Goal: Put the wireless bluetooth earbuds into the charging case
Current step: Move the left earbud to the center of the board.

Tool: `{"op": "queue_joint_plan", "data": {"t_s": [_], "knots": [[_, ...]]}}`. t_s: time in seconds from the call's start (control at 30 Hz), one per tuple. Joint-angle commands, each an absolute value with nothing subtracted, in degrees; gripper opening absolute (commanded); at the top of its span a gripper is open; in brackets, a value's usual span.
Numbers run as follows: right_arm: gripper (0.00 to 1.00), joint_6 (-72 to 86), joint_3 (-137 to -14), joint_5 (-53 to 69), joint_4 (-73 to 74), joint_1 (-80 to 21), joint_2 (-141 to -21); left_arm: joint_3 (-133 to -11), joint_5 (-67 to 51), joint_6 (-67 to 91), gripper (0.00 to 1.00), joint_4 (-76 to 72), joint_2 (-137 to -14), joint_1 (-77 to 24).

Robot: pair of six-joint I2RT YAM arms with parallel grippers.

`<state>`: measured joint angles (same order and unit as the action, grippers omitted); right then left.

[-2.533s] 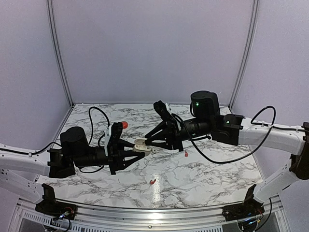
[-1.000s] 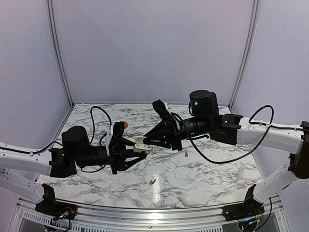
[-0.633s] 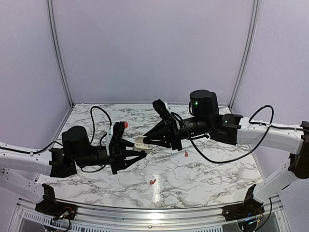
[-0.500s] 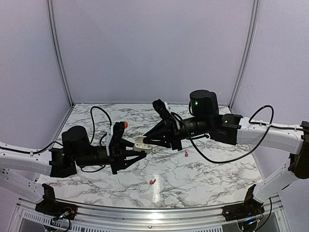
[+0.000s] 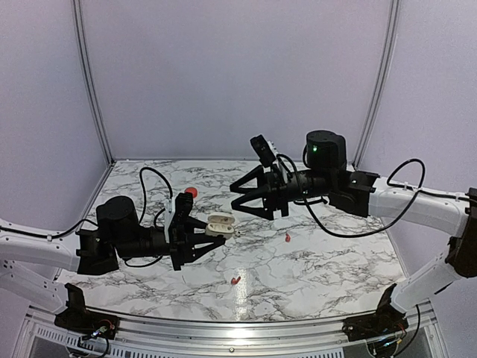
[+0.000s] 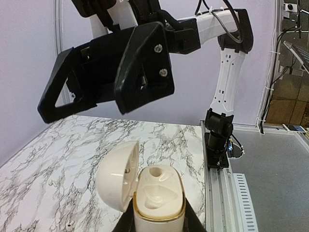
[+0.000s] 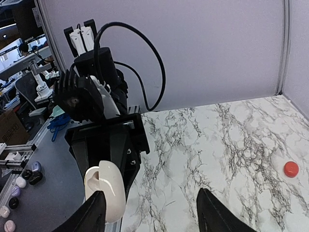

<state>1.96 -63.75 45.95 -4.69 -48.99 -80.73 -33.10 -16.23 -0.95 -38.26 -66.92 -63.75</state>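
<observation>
The held case's wells are empty. My right gripper needs to tilt until it points down and lower onto the small white earbud on the tabletop.
A cream-white charging case [image 5: 220, 223] with its hinged lid swung open is pinched at its base by my left gripper [image 5: 212, 230], which is shut on it above the marble table. The left wrist view shows the case [image 6: 159, 193] upright, its two moulded wells empty, and the lid [image 6: 117, 175] tilted left. My right gripper [image 5: 237, 198] hovers open just right of and above the case, holding nothing. Its fingers [image 7: 96, 215] are clear of the case [image 7: 107, 188]. Two tiny red earbuds lie on the table, one [image 5: 288, 239] to the right, one [image 5: 235, 280] near the front.
A small red round object [image 5: 191, 192] sits on the marble behind the left gripper and also shows in the right wrist view [image 7: 290, 168]. Black cables loop off both wrists. Pale walls close in the table [image 5: 320, 261] at the back and sides.
My right gripper has opened and drawn back up and to the right, away from the case it was touching. The left gripper keeps hold of the case in the same spot.
</observation>
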Motion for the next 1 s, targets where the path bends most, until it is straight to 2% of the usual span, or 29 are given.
{"op": "queue_joint_plan", "data": {"t_s": [0.0, 0.17, 0.4, 0.47, 0.63, 0.97], "knots": [[0.65, 4.75, -62.65, 49.16, -9.59, -47.05, -78.04, -31.68, -14.20, -1.44, 0.00, -40.40, -65.96, -63.52], [0.67, 8.20, -60.17, 43.07, -8.05, -38.85, -79.84, -29.60, -13.33, 2.49, 0.00, -43.58, -65.33, -61.44], [0.61, 4.88, -65.15, 32.96, 1.66, -28.64, -92.68, -27.43, -13.47, 4.71, 0.00, -46.10, -64.79, -59.22], [0.59, 2.01, -67.56, 30.51, 5.75, -28.39, -95.93, -26.77, -13.36, 5.03, 0.00, -46.23, -64.46, -58.86], [0.54, -4.47, -71.90, 33.02, 11.48, -29.99, -102.56, -25.05, -13.11, 5.83, 0.00, -46.49, -63.02, -57.57], [0.51, -17.08, -86.57, 18.77, 30.51, -39.80, -114.08, -22.82, -13.36, 7.12, 0.00, -46.76, -61.05, -56.46]]}}
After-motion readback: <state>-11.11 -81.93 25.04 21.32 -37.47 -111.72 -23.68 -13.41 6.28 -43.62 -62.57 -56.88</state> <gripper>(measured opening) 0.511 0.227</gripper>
